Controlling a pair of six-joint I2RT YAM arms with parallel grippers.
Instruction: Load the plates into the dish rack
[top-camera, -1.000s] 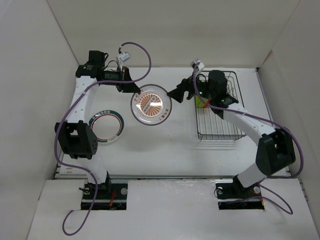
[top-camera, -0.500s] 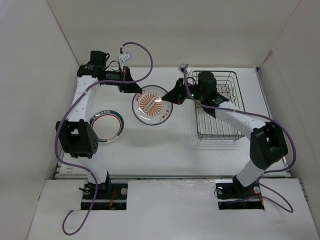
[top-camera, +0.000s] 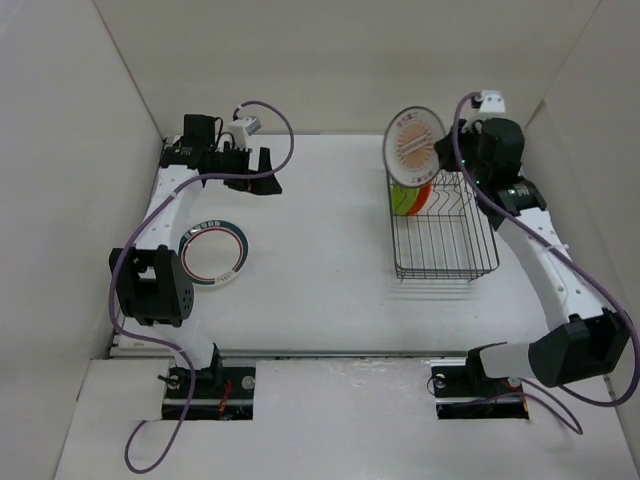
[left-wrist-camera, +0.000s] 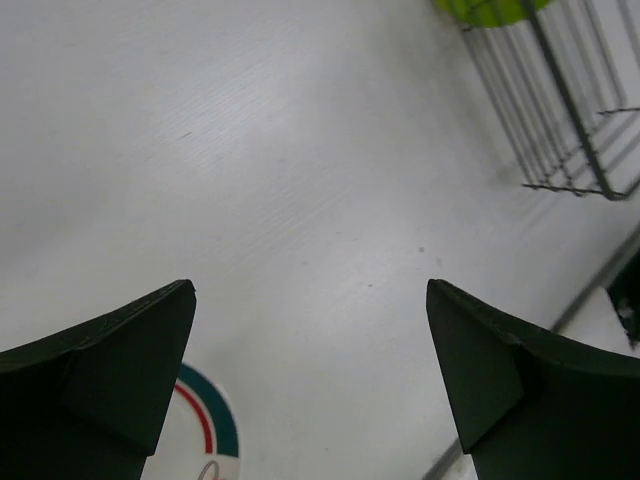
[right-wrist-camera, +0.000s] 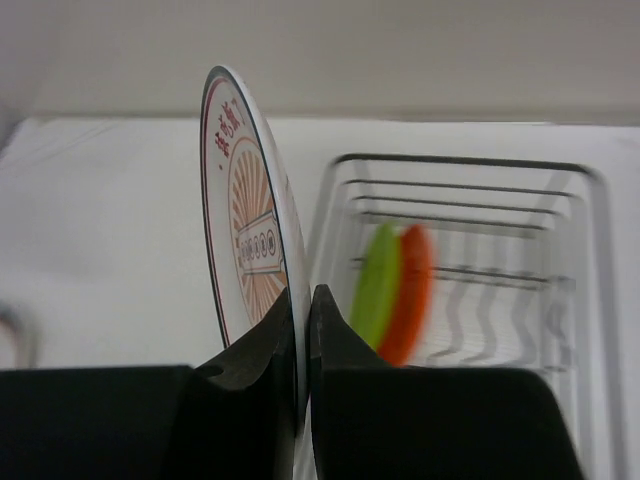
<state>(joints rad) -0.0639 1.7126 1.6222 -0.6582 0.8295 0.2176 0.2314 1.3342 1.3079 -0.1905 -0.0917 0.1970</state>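
The sunburst plate needs to move toward the right in the top view, past the orange plate. My right gripper then needs to lower it into the rack (top-camera: 445, 232), where space is empty.
My right gripper (top-camera: 440, 150) (right-wrist-camera: 302, 295) is shut on the rim of the white sunburst plate (top-camera: 414, 142) (right-wrist-camera: 240, 235). It holds the plate on edge, lifted over the far left corner of the dish rack (top-camera: 445, 232) (right-wrist-camera: 470, 190). A lime green plate (top-camera: 404, 198) (right-wrist-camera: 377, 285) and an orange plate (top-camera: 420, 197) (right-wrist-camera: 412, 290) stand upright side by side inside the rack's far end. The white plate with the green-and-red ring (top-camera: 212, 252) (left-wrist-camera: 200, 435) lies flat on the table at the left. My left gripper (top-camera: 268, 170) (left-wrist-camera: 310, 290) hangs open and empty above bare table, beyond that ringed plate.
White walls close in the table on the left, the back and the right. The rack's near part (top-camera: 438, 262) holds only wire prongs. In the left wrist view the rack's corner (left-wrist-camera: 575, 120) and the green plate's edge (left-wrist-camera: 490, 8) show at the upper right.
The left gripper let go of the sunburst plate, opened and drew back left. The right gripper shut on the plate and carried it from mid-table up over the rack's far end.
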